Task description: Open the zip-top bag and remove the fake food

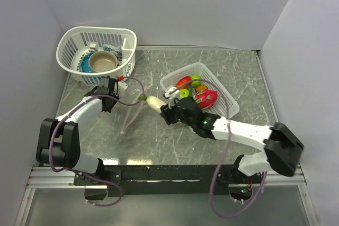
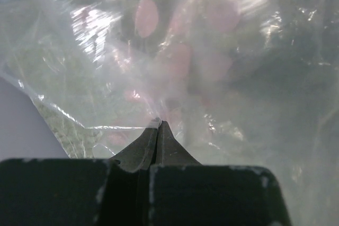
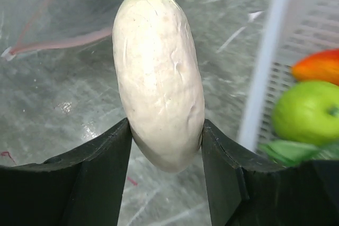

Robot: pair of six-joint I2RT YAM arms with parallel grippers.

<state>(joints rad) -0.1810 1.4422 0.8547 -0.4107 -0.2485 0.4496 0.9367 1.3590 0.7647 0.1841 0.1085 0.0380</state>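
I will first lift the radish with my right gripper to get above the basket's other food, then swing it outward over the basket's rim that faces the bag.
The clear zip-top bag (image 1: 131, 110) with its pale pink zip strip lies on the table left of centre. My left gripper (image 1: 108, 89) is shut on the bag's edge; in the left wrist view its closed fingertips (image 2: 159, 126) pinch the clear film (image 2: 212, 78). My right gripper (image 1: 165, 108) is shut on a white radish with a green top (image 1: 153, 102), held above the table between the bag and the small basket; the radish (image 3: 159, 72) fills the right wrist view. Other fake food (image 1: 197, 91) (green, orange, red and magenta pieces) lies in the small white basket (image 1: 228, 110).
A larger white basket (image 1: 71, 41) at the back left holds a tan bowl (image 1: 103, 61) on a blue plate. White walls close in the table on three sides. In the right wrist view the small basket's rim (image 3: 270, 67) and a green fruit (image 3: 306, 113) are at the right.
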